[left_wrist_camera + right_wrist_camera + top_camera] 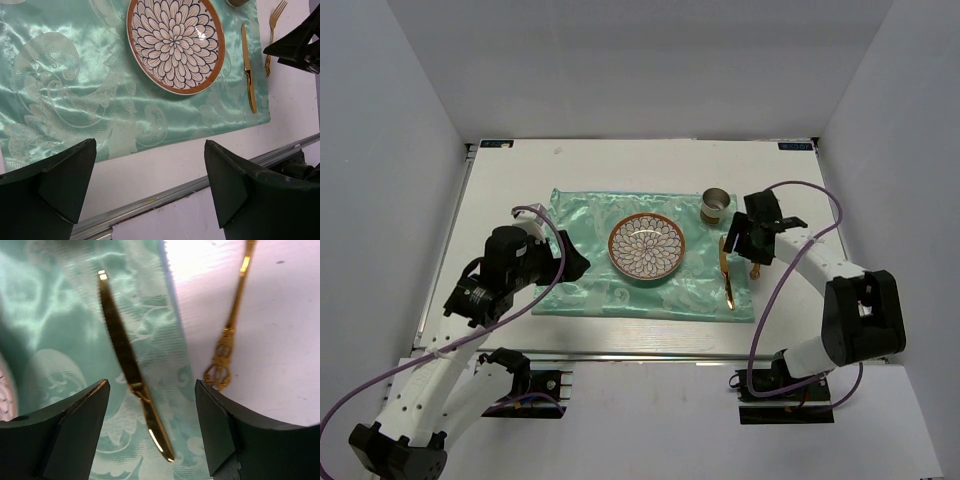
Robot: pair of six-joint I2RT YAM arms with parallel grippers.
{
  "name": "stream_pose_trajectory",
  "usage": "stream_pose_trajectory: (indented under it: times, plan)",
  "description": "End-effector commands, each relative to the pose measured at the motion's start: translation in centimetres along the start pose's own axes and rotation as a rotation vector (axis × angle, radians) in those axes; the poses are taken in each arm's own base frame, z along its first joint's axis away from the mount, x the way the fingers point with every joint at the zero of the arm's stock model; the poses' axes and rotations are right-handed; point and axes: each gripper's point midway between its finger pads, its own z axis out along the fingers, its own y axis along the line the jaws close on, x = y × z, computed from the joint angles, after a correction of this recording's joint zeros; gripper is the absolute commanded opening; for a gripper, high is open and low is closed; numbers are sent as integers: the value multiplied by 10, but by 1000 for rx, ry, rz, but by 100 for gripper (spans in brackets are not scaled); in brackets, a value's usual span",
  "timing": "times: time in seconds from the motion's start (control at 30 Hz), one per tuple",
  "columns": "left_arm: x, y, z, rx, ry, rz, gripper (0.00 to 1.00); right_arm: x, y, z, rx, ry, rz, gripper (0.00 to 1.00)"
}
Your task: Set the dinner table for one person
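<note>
Only the knife (127, 360) is between my right gripper's fingers, so I will move that gripper to the right in the top view next and lower it onto the gold fork's slim handle (239, 287).
The white dinner table (620, 170) carries a mint-green cloth (582, 222). On the cloth sits a flower-patterned plate (647, 247) with a brown rim. A gold knife (727, 272) lies right of the plate on the cloth's right edge. A gold fork (230, 330) lies just past that edge on the bare table. My right gripper (746, 252) is open and empty, hovering above the knife (127, 360) and the fork handle. My left gripper (576, 266) is open and empty over the cloth's near-left part. The plate (172, 42), knife (248, 65) and fork (272, 35) show in the left wrist view.
A small metal cup (715, 207) stands at the cloth's far right corner, behind the right gripper. The aluminium rail (150, 202) runs along the table's near edge. White walls close in the left, right and back sides.
</note>
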Motion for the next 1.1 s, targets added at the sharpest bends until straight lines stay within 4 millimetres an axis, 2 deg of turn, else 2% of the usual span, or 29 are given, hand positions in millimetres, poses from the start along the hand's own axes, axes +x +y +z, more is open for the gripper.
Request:
stream_pose_trajectory:
  times: [0.0, 0.03, 0.13, 0.23, 0.33, 0.43, 0.53, 0.57, 0.6, 0.63, 0.67, 0.8, 0.9, 0.93, 0.97, 1.0, 1.07]
  plan:
    - [0, -2, -2, 13, -13, 6, 98, -22, -17, 4, 94, -48, 48, 75]
    - [-1, -3, -2, 16, -13, 6, 98, -30, -27, 5, 115, -52, 78, 74]
    - [0, -3, -2, 17, -12, 6, 98, -34, -42, 18, 156, -17, 102, 72]
    - [0, -3, -2, 19, -11, 6, 98, -46, -50, 29, 171, -13, 119, 67]
    - [0, -3, -1, 21, -9, 8, 98, -47, -65, 44, 201, 29, 140, 64]
    - [0, -4, -1, 21, -7, 8, 98, -47, -71, 55, 198, 50, 149, 61]
    - [1, -3, -1, 21, -5, 9, 98, -44, -76, 67, 201, 73, 150, 50]
    - [0, -3, -1, 21, -7, 9, 98, -37, -79, 74, 205, 107, 153, 46]
    - [1, -4, -1, 23, -6, 9, 98, -41, -79, 76, 199, 106, 153, 40]
    - [1, -3, -1, 21, -5, 7, 98, -38, -79, 78, 202, 114, 145, 27]
    - [1, -3, -1, 17, -5, 6, 98, -37, -81, 79, 207, 120, 146, 0]
    - [0, -2, -1, 13, -6, 5, 98, -49, -83, 64, 218, 75, 173, 0]
    - [0, -1, 0, 4, -6, 3, 98, -73, -80, 34, 223, -6, 186, 0]
    - [0, -1, 0, 3, -8, 3, 98, -87, -76, 15, 211, -63, 189, 0]
    - [0, 0, -1, 0, -9, -1, 98, -94, -72, 4, 197, -89, 190, 0]
    - [-2, 2, -2, -12, -18, -6, 98, -107, -60, -16, 153, -140, 189, 0]
    - [-4, 3, -5, -27, -35, -16, 98, -116, -41, -35, 100, -183, 174, 0]
